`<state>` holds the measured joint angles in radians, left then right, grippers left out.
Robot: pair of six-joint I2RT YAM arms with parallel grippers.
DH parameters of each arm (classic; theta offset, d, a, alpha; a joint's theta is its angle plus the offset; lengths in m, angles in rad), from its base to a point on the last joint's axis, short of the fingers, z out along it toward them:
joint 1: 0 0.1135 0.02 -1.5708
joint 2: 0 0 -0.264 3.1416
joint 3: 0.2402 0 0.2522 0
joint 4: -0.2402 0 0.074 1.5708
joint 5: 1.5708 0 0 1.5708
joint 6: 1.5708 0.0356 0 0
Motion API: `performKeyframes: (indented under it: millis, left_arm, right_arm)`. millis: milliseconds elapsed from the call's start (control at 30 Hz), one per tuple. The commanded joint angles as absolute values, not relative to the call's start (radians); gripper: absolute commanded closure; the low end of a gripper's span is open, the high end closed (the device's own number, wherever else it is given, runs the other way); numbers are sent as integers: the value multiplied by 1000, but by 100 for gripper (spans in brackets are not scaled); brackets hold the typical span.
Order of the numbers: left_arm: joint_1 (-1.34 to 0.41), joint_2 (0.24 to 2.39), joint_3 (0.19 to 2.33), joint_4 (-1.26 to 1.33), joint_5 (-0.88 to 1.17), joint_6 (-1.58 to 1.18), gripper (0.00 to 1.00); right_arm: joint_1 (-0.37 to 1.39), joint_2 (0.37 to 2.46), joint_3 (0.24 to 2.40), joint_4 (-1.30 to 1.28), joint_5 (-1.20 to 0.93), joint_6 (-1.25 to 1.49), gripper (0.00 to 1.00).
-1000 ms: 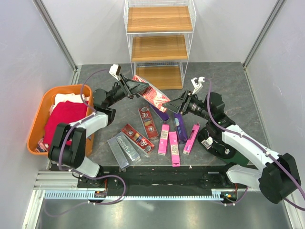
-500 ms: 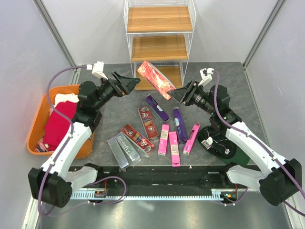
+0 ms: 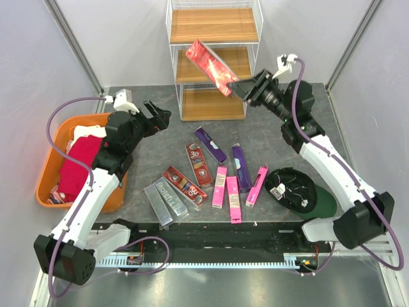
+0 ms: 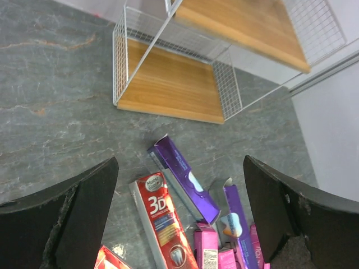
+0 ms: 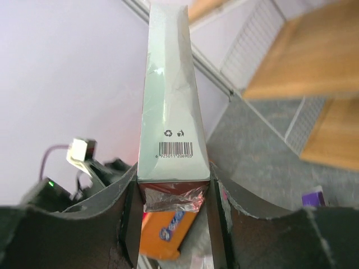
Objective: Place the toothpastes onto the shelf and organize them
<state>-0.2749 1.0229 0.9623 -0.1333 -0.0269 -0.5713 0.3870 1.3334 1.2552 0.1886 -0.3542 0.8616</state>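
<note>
The shelf's top level is bare, so I will raise my right gripper outward, turn the tilted box straight along the level's side nearest that arm (image 3: 246, 24), and let go.
My right gripper (image 3: 246, 87) is shut on one end of a red toothpaste box (image 3: 211, 66) and holds it in the air, tilted, in front of the white wire shelf (image 3: 217, 102) at middle-tier height. In the right wrist view the box (image 5: 171, 112) stands clamped between the fingers of the right gripper (image 5: 173, 207), with the shelf (image 5: 314, 56) to the right. My left gripper (image 3: 158, 115) is open and empty, left of the shelf. Under the left gripper (image 4: 179, 210) lie a red 3D box (image 4: 162, 221) and a purple box (image 4: 182, 176). Several more boxes lie on the table: red (image 3: 184, 186), silver (image 3: 165, 201), purple (image 3: 241, 166), pink (image 3: 234, 198).
An orange tub (image 3: 51, 166) with a red cloth (image 3: 80, 163) stands at the left edge. A black and green round object (image 3: 294, 190) lies at the right front. All three shelf tiers are bare. Grey walls close in both sides.
The left gripper let go of the red box and drew back to the left. The right gripper lifted the box higher, up to the middle tier's level.
</note>
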Motion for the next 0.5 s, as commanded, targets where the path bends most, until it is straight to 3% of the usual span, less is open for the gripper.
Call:
performKeyframes:
  millis: [0, 467]
  left_arm:
    - [-272, 1054, 1009, -147, -48, -515, 0]
    - [-271, 1022, 973, -156, -47, -538, 0]
  right_arm:
    - [350, 1406, 1452, 290, -342, 897, 83]
    - [305, 1749, 1851, 181, -11, 1087, 83]
